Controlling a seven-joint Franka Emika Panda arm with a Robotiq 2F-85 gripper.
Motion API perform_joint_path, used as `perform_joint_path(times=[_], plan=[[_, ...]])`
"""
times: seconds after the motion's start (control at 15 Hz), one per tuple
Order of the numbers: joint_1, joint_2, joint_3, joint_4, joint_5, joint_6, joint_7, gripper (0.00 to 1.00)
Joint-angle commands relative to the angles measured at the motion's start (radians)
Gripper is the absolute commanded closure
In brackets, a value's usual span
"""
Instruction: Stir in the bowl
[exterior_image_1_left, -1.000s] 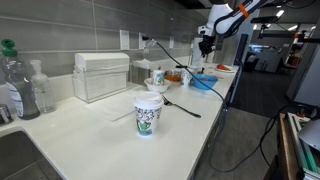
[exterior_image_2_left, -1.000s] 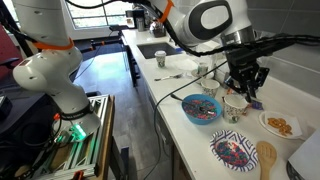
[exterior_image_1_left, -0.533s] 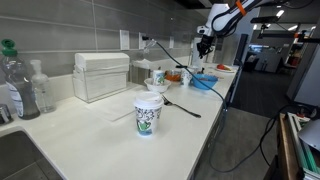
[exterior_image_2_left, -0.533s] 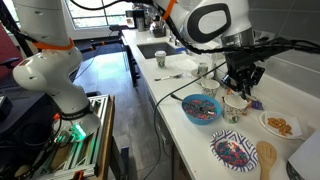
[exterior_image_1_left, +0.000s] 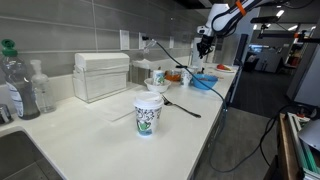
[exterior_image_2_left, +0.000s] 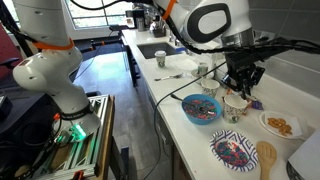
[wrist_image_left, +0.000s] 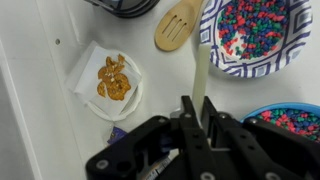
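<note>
My gripper will ease outward and down to release the pale cream stick-like utensil at the small white cup (exterior_image_2_left: 235, 108), since the cup stands open-mouthed right below it.
The bright-blue bowl (exterior_image_2_left: 201, 109) holds coloured bits and stands near the counter's edge. It also shows in an exterior view (exterior_image_1_left: 203, 82) and at the lower right of the wrist view (wrist_image_left: 292, 117). My gripper (exterior_image_2_left: 240, 84) hangs just beside the bowl, over a small white cup (exterior_image_2_left: 235, 108), and is seen far off in an exterior view (exterior_image_1_left: 204, 44). In the wrist view the gripper (wrist_image_left: 194, 112) is shut on a pale cream stick-like utensil (wrist_image_left: 201, 70) that points away from the jaws. The utensil's tip is in view.
A patterned plate of coloured bits (wrist_image_left: 255, 30), a wooden spoon (wrist_image_left: 178, 27) and a white plate with a snack (wrist_image_left: 110, 80) lie close by. Further along the counter stand a printed paper cup (exterior_image_1_left: 148, 114), a white mug (exterior_image_1_left: 157, 78), a silver fork (exterior_image_1_left: 180, 105) and a napkin box (exterior_image_1_left: 102, 75).
The gripper has shifted very slightly with the utensil still in it. Nothing else has moved.
</note>
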Motion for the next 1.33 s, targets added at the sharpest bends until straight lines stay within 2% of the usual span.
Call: perform_joint_path(times=[0.0, 0.33, 0.53, 0.87, 1.27], plan=[[0.011, 0.003, -0.008, 0.008, -0.001, -0.007, -0.004, 0.97], [0.032, 0.028, -0.004, 0.062, -0.026, -0.058, -0.016, 0.97], [0.049, 0.045, -0.007, 0.104, -0.047, -0.156, -0.011, 0.97], [0.079, 0.080, -0.026, 0.182, -0.164, -0.274, 0.030, 0.97], [0.087, 0.170, -0.014, 0.275, -0.214, -0.313, 0.009, 0.97]])
